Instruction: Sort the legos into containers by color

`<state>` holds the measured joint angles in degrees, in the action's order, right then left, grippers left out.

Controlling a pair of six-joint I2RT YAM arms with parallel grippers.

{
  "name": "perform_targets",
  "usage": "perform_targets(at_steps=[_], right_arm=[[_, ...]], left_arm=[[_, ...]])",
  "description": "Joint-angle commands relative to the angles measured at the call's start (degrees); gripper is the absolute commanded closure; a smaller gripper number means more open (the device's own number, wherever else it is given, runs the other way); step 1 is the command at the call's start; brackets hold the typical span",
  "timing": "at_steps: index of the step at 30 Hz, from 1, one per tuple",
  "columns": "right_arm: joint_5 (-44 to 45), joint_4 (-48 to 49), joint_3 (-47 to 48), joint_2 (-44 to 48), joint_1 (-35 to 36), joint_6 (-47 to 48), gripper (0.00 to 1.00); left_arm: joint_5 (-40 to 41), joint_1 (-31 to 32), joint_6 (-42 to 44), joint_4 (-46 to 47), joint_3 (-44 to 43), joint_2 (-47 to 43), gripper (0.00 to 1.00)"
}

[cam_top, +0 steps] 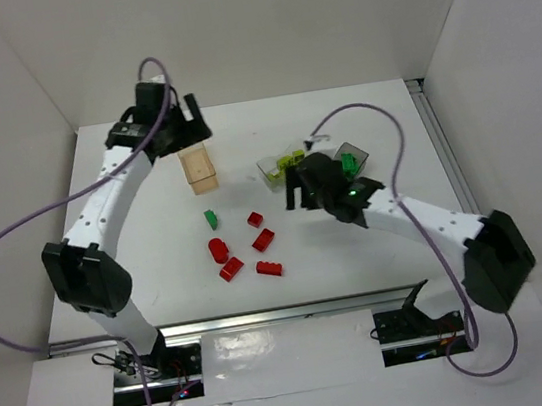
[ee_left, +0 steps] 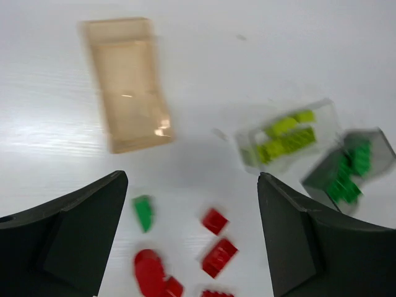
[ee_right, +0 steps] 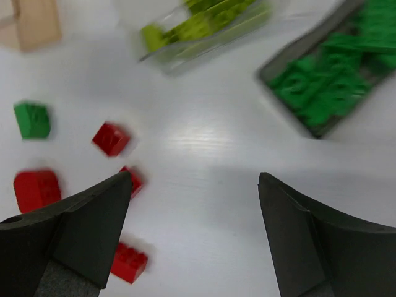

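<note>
My left gripper should next move back past the green lego and down over the rounded red lego, because the red lego is still loose outside the containers.
Several red legos [cam_top: 263,239] and one dark green lego [cam_top: 211,218] lie loose mid-table. The peach container [cam_top: 199,170] stands behind them. To its right, the clear container [cam_top: 281,166] holds yellow-green bricks and the dark grey container [cam_top: 351,161] holds green ones. My left gripper [cam_top: 195,123] hovers open just behind the peach container [ee_left: 127,83], with the green lego [ee_left: 143,212] and red legos [ee_left: 219,257] showing below between its fingers. My right gripper [cam_top: 294,190] hangs open in front of the clear container [ee_right: 204,25], above bare table, with red legos [ee_right: 129,262] at its left finger.
White walls close in the table on the left, back and right. A metal rail [cam_top: 267,317] runs along the near edge by the arm bases. The purple cables [cam_top: 360,115] loop above both arms.
</note>
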<state>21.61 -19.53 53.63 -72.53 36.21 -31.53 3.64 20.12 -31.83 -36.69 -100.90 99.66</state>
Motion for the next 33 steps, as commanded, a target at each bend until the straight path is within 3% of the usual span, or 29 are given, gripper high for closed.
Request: perform_targets(at_steps=[1,6,10,13,19,23,28,33], right_arm=[[-6.6,9.3,7.3,-10.9,9.0,6.4,0.1],[-7.9,8.3,21.3,-27.6,13.9,11.0,0.09],[-9.0,7.8,34.2,-39.1,15.2,12.9,0.09],[-11.2,6.5,41.3,-48.5,15.2,13.4,0.09],[-13.3,4.2,49.6,-57.0,17.1,14.0,0.1],[-12.6,3.4,50.9,-59.0,17.8,13.4,0.22],[-9.9,4.7,50.3,-57.1,17.8,12.4,0.62],[-3.9,6.4,44.8,-49.4,15.7,11.8,0.64]], left_arm=[[7.2,-6.0,-0.4,-8.6,1.2,-2.7,0.05],[9.7,-14.4,-0.4,-10.1,4.4,-7.9,0.04],[4.2,-21.2,-0.4,-9.5,7.4,-12.5,0.04],[1.3,-23.1,-0.4,-8.1,9.4,-15.3,0.04],[-0.6,-25.1,0.1,-8.0,11.5,-16.3,0.04],[-0.6,-25.7,0.6,-8.6,13.1,-17.4,0.04],[-1.2,-25.7,0.6,-10.2,15.9,-20.2,0.02],[-0.9,-18.9,0.5,-10.2,25.3,-21.6,0.0]])
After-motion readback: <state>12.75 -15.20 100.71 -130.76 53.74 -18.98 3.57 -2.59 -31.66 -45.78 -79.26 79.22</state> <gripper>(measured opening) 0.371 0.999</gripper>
